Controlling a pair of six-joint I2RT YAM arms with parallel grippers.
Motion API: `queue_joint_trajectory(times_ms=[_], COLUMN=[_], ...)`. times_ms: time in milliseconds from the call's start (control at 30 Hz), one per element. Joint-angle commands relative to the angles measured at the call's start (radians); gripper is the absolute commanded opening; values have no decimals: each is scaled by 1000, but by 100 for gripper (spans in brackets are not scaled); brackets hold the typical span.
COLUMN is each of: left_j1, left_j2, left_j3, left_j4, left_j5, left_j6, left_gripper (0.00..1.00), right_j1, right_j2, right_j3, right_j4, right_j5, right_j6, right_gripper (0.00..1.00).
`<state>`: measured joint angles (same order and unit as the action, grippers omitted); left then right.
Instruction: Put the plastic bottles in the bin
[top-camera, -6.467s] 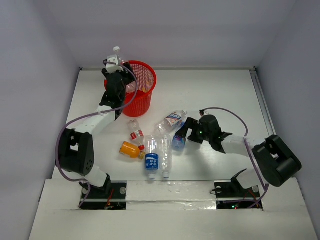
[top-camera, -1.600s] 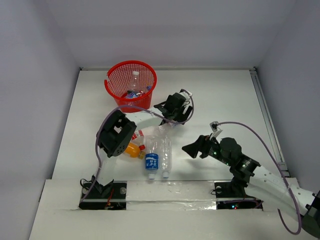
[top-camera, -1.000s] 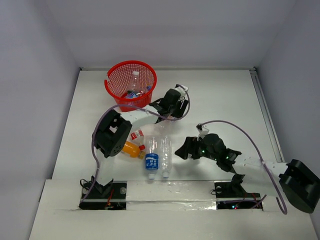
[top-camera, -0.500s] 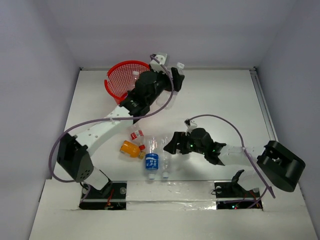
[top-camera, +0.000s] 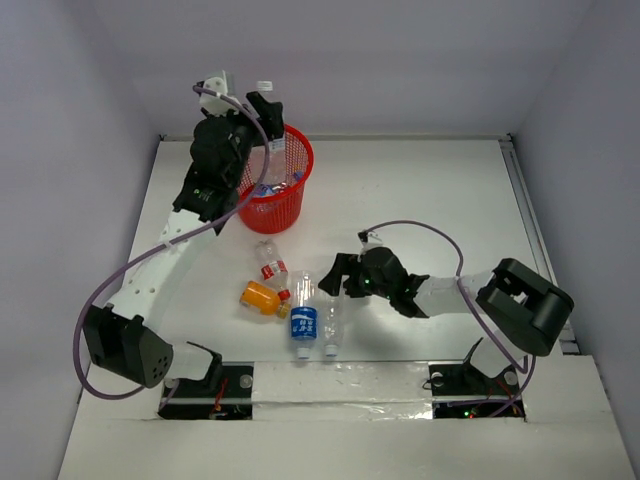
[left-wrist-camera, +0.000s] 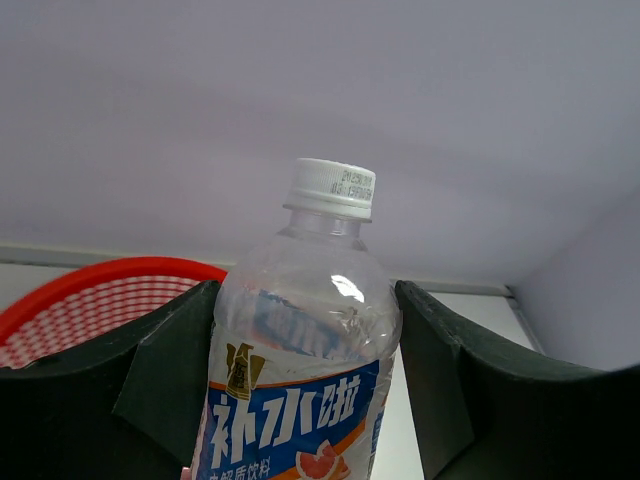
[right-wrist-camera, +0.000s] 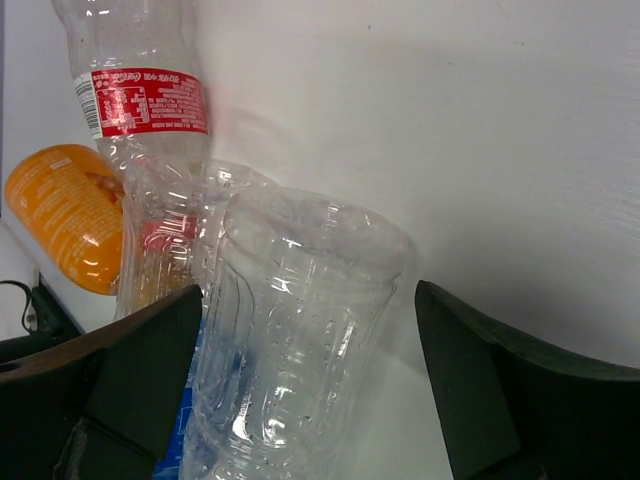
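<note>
The bin's opening (top-camera: 274, 166) (left-wrist-camera: 110, 305) is below my left gripper and to its left in the wrist view. I need to move that way, lower the bottle inside and let go of it.
My left gripper (top-camera: 262, 118) is shut on a clear bottle with a blue label and white cap (top-camera: 268, 100), held upright over the near-right rim of the red mesh bin (top-camera: 285, 205). The left wrist view shows that bottle (left-wrist-camera: 305, 340) between my fingers and the bin rim (left-wrist-camera: 100, 285) behind. My right gripper (top-camera: 337, 276) is open, low on the table, its fingers either side of the base of a lying clear unlabelled bottle (right-wrist-camera: 300, 340), not touching it. A blue-labelled bottle (top-camera: 303, 318), a red-white-labelled one (top-camera: 270, 264) and the orange one (top-camera: 260, 297) lie beside it.
Bottles lie inside the bin (top-camera: 278, 184). In the right wrist view the red-white-labelled bottle (right-wrist-camera: 140, 100) and the orange bottle (right-wrist-camera: 62, 215) lie left of the clear one. The enclosure's back wall stands just behind the bin.
My left arm has lifted the blue-labelled bottle from the table's middle and swung it left over the bin. My right gripper has slid left up to the clear bottle's base.
</note>
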<state>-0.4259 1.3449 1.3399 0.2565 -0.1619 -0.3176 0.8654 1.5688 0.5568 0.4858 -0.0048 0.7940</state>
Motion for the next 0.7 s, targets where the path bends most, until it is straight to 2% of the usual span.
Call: queue_joint_trajectory(times_ms=[0, 67, 167, 200, 300, 667], left_j1=[76, 128, 192, 206, 233, 243], left_j2=[-17, 13, 42, 48, 74, 206], left_j3=[77, 103, 100, 97, 90, 70], left_j4=[-35, -59, -59, -48, -14, 92], left_j5=[2, 9, 7, 12, 5, 21], left_j6=[-14, -11, -12, -12, -5, 40], left_gripper=[42, 42, 42, 42, 41, 40], right_j1=[9, 9, 9, 9, 9, 9], right_j2=[0, -7, -18, -23, -52, -272], right_j3=[26, 19, 8, 6, -9, -63], right_j4=[33, 30, 33, 33, 31, -73], right_j5=[52, 71, 81, 81, 86, 167], right_j6=[4, 5, 7, 7, 5, 2], right_gripper=[88, 84, 70, 63, 51, 47])
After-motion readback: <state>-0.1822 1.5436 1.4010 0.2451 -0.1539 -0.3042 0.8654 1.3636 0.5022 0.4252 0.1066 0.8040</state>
